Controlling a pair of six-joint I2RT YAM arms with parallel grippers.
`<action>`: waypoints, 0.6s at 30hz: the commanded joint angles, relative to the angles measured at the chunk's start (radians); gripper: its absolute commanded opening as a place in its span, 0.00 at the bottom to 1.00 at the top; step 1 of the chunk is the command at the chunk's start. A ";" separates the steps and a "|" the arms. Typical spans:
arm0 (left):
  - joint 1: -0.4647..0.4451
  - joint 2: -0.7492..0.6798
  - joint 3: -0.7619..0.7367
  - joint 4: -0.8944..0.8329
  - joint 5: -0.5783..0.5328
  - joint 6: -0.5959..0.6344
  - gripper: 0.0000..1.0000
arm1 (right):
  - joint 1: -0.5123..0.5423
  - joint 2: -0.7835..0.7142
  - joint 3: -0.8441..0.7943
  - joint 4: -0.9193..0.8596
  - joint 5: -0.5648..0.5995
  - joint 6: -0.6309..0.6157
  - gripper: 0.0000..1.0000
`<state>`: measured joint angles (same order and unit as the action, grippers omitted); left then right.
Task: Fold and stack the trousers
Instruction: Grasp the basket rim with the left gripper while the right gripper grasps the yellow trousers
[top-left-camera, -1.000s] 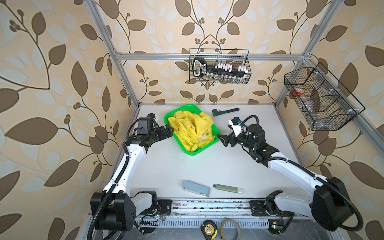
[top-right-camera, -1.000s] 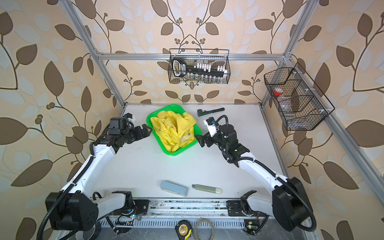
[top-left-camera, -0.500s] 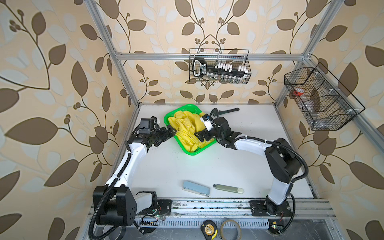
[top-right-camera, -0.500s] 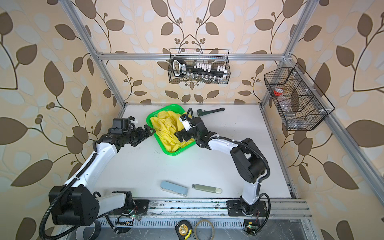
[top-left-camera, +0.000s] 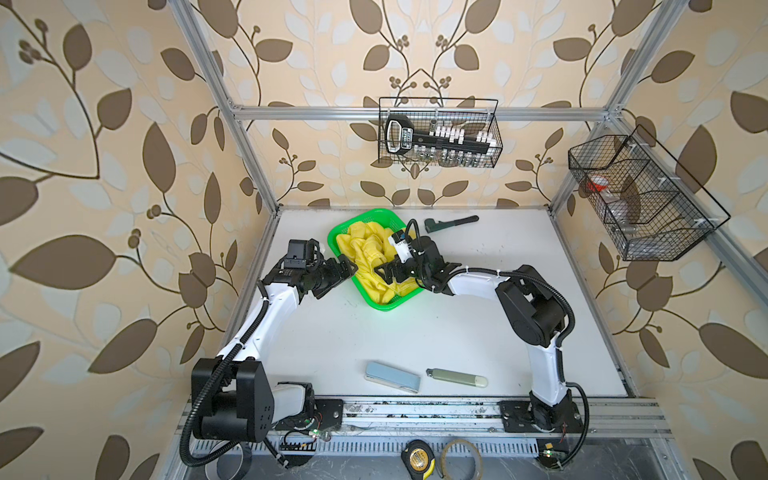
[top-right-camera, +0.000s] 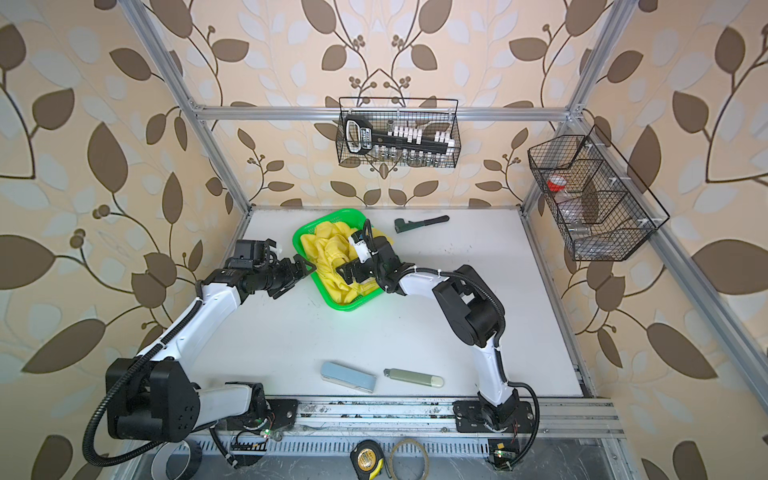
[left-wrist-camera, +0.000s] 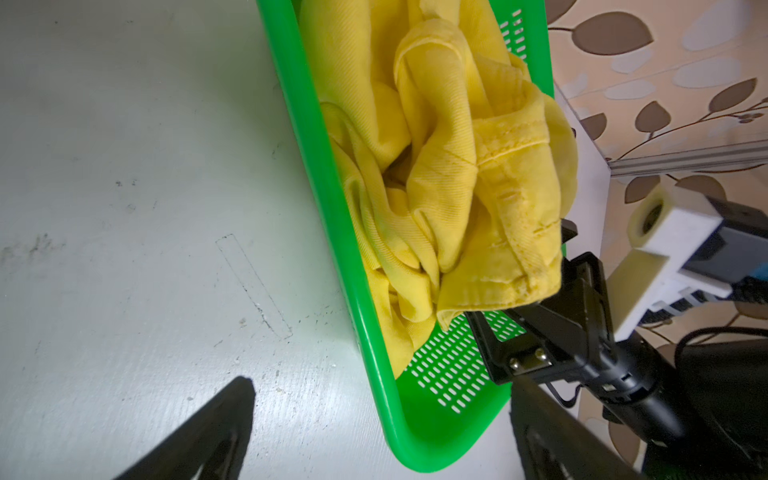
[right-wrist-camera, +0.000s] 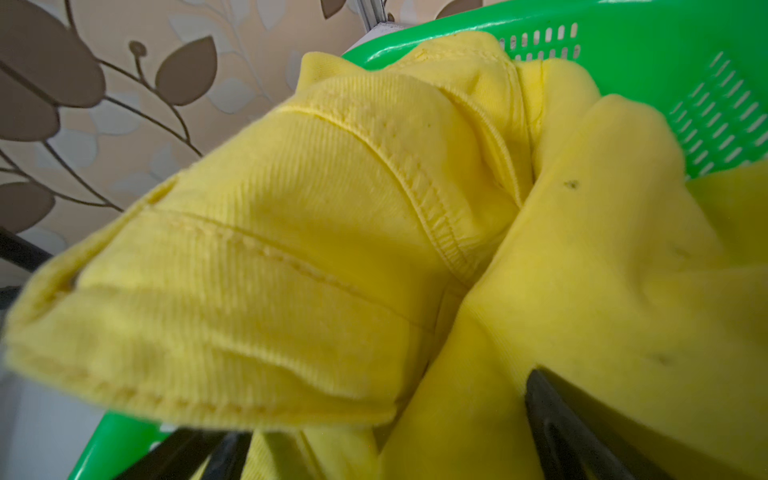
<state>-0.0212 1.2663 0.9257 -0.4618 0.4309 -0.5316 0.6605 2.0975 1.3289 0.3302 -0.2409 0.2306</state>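
My right gripper will next move gently a little farther in toward the middle of the basket and close around the stitched fold (top-left-camera: 378, 261) (right-wrist-camera: 268, 352), because that fold bulges between its open fingers.
The yellow trousers (top-left-camera: 365, 253) (top-right-camera: 328, 249) lie crumpled in a green mesh basket (top-left-camera: 386, 305) (top-right-camera: 351, 306) at the back middle of the table. My right gripper (top-left-camera: 384, 276) (top-right-camera: 348, 274) reaches over the basket's right side, open, its fingers down in the cloth. In the right wrist view the trousers (right-wrist-camera: 332, 249) fill the frame and bulge between the open right gripper (right-wrist-camera: 386, 436). My left gripper (top-left-camera: 338, 277) (top-right-camera: 297, 278) is open at the basket's left rim. In the left wrist view the basket (left-wrist-camera: 316, 166) has a corner between the left gripper (left-wrist-camera: 380, 395).
A black pipe wrench (top-left-camera: 451, 222) lies to the right of the basket. A blue-grey case (top-left-camera: 392, 377) and a pale green tube (top-left-camera: 457, 377) lie near the front edge. Wire baskets (top-left-camera: 440, 133) (top-left-camera: 640, 199) hang on the back and right walls.
My right arm swung left from beside the basket and now has its open gripper in the trousers. The left gripper crept closer to the basket's rim.
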 joint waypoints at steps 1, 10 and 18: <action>-0.016 0.017 -0.013 0.016 0.018 -0.007 0.96 | 0.015 0.059 0.041 0.026 -0.031 0.048 1.00; -0.023 0.041 -0.033 0.016 -0.004 -0.036 0.92 | 0.009 0.128 0.092 0.024 -0.035 0.042 0.48; -0.036 0.052 -0.056 0.027 -0.044 -0.096 0.81 | -0.005 0.006 0.119 0.014 -0.085 0.030 0.10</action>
<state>-0.0475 1.3125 0.8803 -0.4534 0.4110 -0.5911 0.6613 2.1727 1.4086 0.3592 -0.3038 0.2699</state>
